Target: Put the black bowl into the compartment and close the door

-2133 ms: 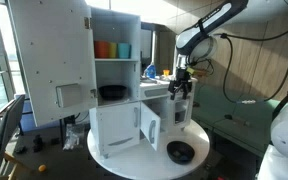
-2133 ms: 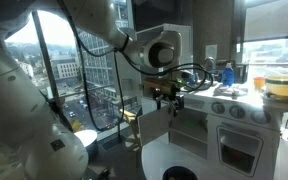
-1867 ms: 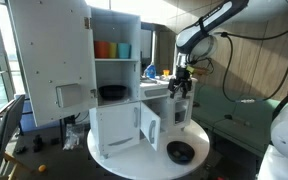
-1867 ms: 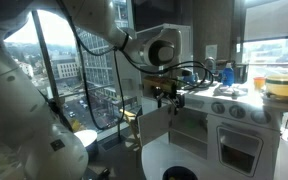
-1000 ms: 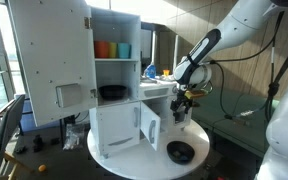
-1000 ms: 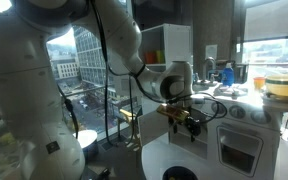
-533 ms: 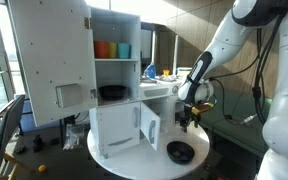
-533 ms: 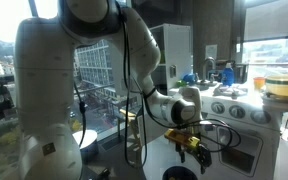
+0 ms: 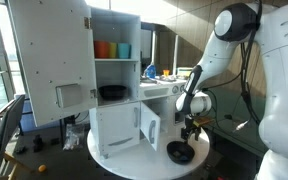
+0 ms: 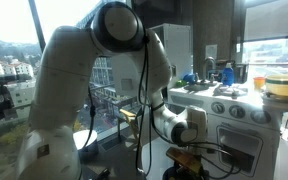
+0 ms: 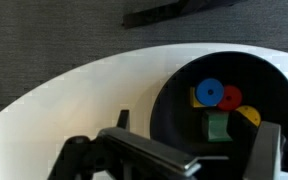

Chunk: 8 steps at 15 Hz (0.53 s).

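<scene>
I need to move my gripper down over the bowl next, from just above it. My gripper is open, but its spread fingers are still above the bowl's rim (image 11: 153, 127), too high to grip it.
The black bowl (image 9: 180, 153) sits on the round white table (image 9: 134, 165) in front of the white play-kitchen cabinet. In the wrist view the bowl (image 11: 189, 120) holds small blue, red, yellow and green pieces. My gripper (image 9: 189, 135) hangs just above the bowl, fingers pointing down. In the wrist view it (image 11: 196, 140) is open, with the bowl's near rim between the spread fingers, not touching. The small lower door (image 9: 151, 127) stands swung open. The compartment behind it is mostly hidden. In an exterior view the arm covers most of the bowl (image 10: 176, 174).
The tall upper door (image 9: 52, 62) hangs open. Orange and blue cups (image 9: 111, 49) fill the top niche and a dark dish (image 9: 111, 93) the middle one. A neighbouring lower door (image 9: 115, 130) is beside the open one. The table edge is close in front of the bowl.
The arm has swung down from beside the cabinet counter to just above the bowl. The bowl and the doors have not moved.
</scene>
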Motion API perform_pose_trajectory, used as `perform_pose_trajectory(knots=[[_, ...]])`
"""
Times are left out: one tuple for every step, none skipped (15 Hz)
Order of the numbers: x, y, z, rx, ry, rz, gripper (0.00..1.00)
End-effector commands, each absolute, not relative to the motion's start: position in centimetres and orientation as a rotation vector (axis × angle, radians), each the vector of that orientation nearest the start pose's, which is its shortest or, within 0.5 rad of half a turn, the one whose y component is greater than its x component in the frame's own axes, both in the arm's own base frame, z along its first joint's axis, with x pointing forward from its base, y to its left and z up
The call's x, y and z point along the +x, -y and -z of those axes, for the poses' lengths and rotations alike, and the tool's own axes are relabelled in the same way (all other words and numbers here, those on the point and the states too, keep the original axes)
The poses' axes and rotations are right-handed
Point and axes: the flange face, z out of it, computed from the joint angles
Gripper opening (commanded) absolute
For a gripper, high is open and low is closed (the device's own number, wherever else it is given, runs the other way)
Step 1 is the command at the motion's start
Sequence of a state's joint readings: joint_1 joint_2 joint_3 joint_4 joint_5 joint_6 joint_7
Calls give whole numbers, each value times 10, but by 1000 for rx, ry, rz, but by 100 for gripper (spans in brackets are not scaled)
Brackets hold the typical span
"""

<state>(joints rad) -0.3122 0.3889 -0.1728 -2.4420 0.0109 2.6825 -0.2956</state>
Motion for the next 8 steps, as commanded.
perform_pose_trajectory(knots=[[425, 241, -109, -3104, -313, -158, 100], [428, 245, -103, -3103, -330, -145, 100], [431, 250, -96, -3112, -343, -133, 100], [434, 253, -90, -3113, -339, -135, 100], [435, 255, -84, -3119, -338, -135, 100], [437, 256, -78, -3120, -335, -140, 100], [439, 256, -72, -3110, -328, -157, 100], [441, 255, -66, -3102, -323, -166, 100]])
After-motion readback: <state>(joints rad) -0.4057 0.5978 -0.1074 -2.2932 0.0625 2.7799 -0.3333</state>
